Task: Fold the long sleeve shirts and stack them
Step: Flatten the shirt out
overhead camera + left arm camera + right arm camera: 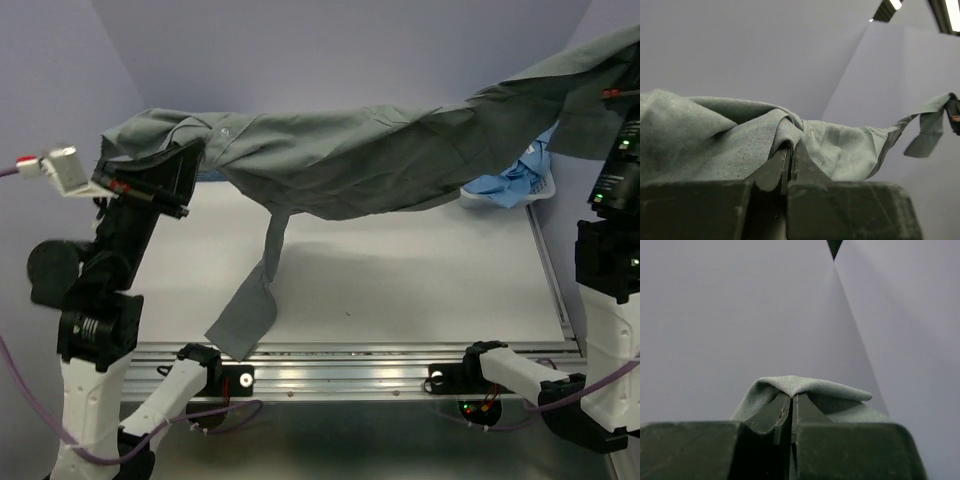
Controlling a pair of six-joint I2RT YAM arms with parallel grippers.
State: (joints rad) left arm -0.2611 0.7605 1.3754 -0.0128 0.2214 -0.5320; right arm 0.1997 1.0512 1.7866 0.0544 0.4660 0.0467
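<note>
My left gripper should next bring the shirt's bunched end lower, still well above the white tabletop, and let go of the cloth there so it drops onto the table, because it is hanging stretched in the air.
A plain grey long sleeve shirt (350, 155) hangs stretched in the air across the table, held at both ends. My left gripper (190, 150) is shut on its left end, where the cloth (740, 140) bunches over the pressed-together jaws. My right gripper (612, 92), at the top right edge, is shut on the other end; a fold of grey cloth (800, 387) drapes over its tips. One sleeve (250, 300) dangles down to the table near the front edge. A light blue shirt (510, 180) lies bunched at the back right.
The white mesh basket (545, 185) holding the light blue shirt sits at the back right, partly hidden behind the grey cloth. A metal rail (350, 375) runs along the table's near edge between the arm bases.
</note>
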